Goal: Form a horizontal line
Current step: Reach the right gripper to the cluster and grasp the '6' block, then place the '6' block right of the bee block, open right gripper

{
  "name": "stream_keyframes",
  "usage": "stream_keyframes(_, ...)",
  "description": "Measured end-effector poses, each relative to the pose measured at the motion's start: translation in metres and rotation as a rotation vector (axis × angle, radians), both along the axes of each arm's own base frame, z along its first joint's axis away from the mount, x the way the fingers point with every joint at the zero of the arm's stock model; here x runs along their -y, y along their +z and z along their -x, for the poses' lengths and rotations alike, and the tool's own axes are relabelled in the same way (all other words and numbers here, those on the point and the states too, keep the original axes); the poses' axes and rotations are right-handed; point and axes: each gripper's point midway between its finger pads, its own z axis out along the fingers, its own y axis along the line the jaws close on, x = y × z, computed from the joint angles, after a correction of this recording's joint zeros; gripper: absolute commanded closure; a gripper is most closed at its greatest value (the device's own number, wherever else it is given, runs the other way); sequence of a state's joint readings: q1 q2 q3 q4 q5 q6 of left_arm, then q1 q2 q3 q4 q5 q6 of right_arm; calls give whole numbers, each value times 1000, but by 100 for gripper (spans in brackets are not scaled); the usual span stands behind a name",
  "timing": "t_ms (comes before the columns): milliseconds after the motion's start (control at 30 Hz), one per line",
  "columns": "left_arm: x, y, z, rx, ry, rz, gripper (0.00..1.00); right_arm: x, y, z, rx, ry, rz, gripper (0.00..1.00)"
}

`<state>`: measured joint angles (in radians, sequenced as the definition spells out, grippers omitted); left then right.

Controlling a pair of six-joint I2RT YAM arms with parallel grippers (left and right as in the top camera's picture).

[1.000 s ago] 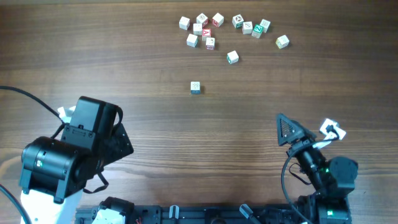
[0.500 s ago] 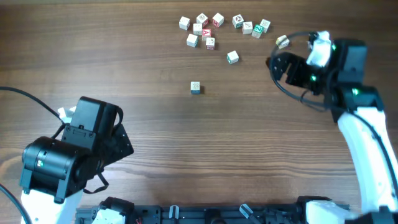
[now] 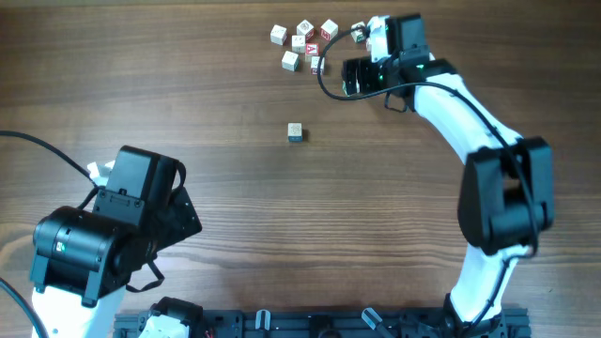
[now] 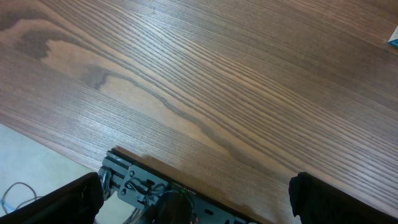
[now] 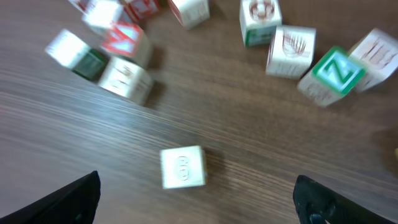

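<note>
The right gripper lowers around the single whitish cube (image 5: 183,167) next and closes on its sides, since it stands clear of the others between my spread fingers.
No row of three touching cubes shows in any view. A whitish cube with blue marks (image 3: 295,132) stands alone mid-table. My right gripper (image 3: 349,77) is open above the far cube cluster. In the right wrist view its fingers (image 5: 199,194) are spread wide around a single whitish cube (image 5: 183,167) and do not touch it. That cube is hidden under the gripper in the overhead view. My left gripper (image 4: 199,198) is open and empty over the table's near edge, by the left arm (image 3: 103,230).
Several loose letter cubes with red or green marks lie at the far edge: one group (image 3: 300,42) to the left of the gripper, a red-lettered cube (image 5: 126,38) and a green Z cube (image 5: 336,70) close ahead. A black rail (image 4: 155,190) runs along the near edge.
My right arm has swung from the near right corner to the far cluster and now hangs over a whitish cube at its edge. The left arm and the blue-marked cube have not moved.
</note>
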<state>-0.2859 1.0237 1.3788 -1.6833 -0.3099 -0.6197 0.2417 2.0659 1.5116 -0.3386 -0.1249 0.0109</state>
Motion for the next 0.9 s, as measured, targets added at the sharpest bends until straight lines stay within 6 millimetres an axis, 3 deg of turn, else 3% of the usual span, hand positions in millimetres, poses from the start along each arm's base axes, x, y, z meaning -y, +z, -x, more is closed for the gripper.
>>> stream_keyframes(100,0,0,0,-1,0,0,0,-3,-29,-8,1,15,32,9)
stream_keyframes(300,0,0,0,0,0,0,0,-34,-51,-8,22,87,55,27)
stream_keyframes(367,0,0,0,0,0,0,0,-32,-64,-6,1,86,72,40)
stream_keyframes(467,0,0,0,0,0,0,0,-29,-65,-9,6,67,80,56)
stream_keyframes(700,0,0,0,0,0,0,0,-22,-69,-5,-42,-31,57,66)
stream_keyframes(800,0,0,0,0,0,0,0,-15,-54,7,-84,-84,48,67)
stream_keyframes(900,0,0,0,-1,0,0,0,-8,10,20,-59,-147,13,69)
